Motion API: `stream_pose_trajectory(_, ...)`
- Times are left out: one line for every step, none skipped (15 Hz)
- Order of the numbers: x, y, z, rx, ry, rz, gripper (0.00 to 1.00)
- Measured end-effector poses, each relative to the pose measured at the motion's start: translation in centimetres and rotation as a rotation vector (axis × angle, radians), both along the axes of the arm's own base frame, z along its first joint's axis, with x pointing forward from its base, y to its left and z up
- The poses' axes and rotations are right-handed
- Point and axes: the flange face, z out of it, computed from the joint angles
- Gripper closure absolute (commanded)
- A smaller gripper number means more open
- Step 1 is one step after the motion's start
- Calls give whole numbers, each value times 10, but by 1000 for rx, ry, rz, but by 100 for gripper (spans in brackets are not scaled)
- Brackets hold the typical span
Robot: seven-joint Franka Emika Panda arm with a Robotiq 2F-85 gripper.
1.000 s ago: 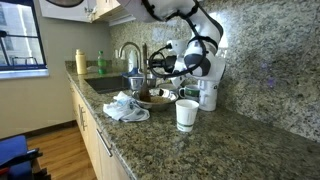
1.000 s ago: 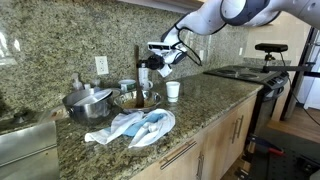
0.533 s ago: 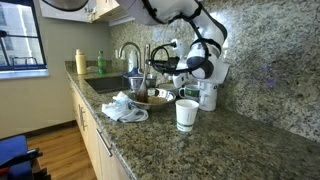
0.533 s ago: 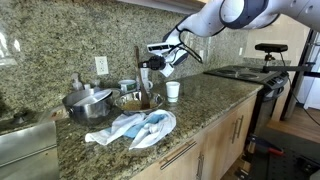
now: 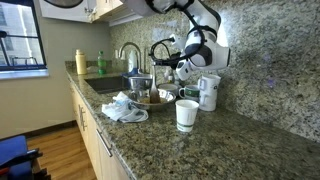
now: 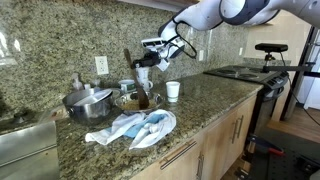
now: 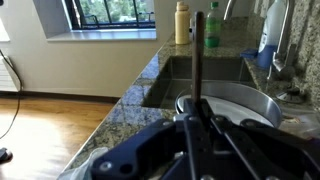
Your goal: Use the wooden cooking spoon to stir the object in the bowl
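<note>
The gripper moves down toward the open bowl [image 6: 130, 101] next and releases the wooden spoon, since the bowl lies below the gripper, which still hangs well above the bowl's rim.
The wooden cooking spoon [image 6: 130, 60] is a slim dark stick held in my gripper [image 6: 147, 66]. It leans, with its upper end tipped toward the wall outlet and its lower end down in the steel bowl [image 6: 130, 101]. In the wrist view the spoon's handle [image 7: 198, 60] runs straight up from between my shut jaws [image 7: 198, 125]. In an exterior view my gripper [image 5: 166, 68] hangs above the bowl [image 5: 158, 98] near the faucet. What lies in the bowl is brown.
A steel pot [image 6: 88, 103] stands by the bowl, and a cloth on the counter [image 6: 137, 127] lies in front. A white mug [image 5: 186, 114], two stacked white mugs [image 5: 207, 93], the faucet [image 5: 128, 55], the sink [image 7: 195, 75] and bottles [image 5: 81, 62] surround it.
My gripper has moved a little toward the outlet and turned. The spoon has gone from near upright to leaning, its top swinging toward the outlet.
</note>
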Motion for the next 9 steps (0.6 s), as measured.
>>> stream_pose_trajectory(2,2,2,-11,-9,-5,98)
stream_pose_trajectory(4,4,3,-19,-21,-11,98)
stream_pose_trajectory(5,6,3,-20,-37,-11,98)
stream_pose_trajectory(6,7,3,-19,-51,-10,98)
stream_pose_trajectory(6,7,3,-16,-62,-8,98)
stream_pose_trajectory(6,7,3,-13,-71,-7,98)
stream_pose_trajectory(6,7,2,-9,-74,-8,98)
stream_pose_trajectory(5,6,1,-4,-73,-9,98)
stream_pose_trajectory(5,5,1,3,-73,-11,98)
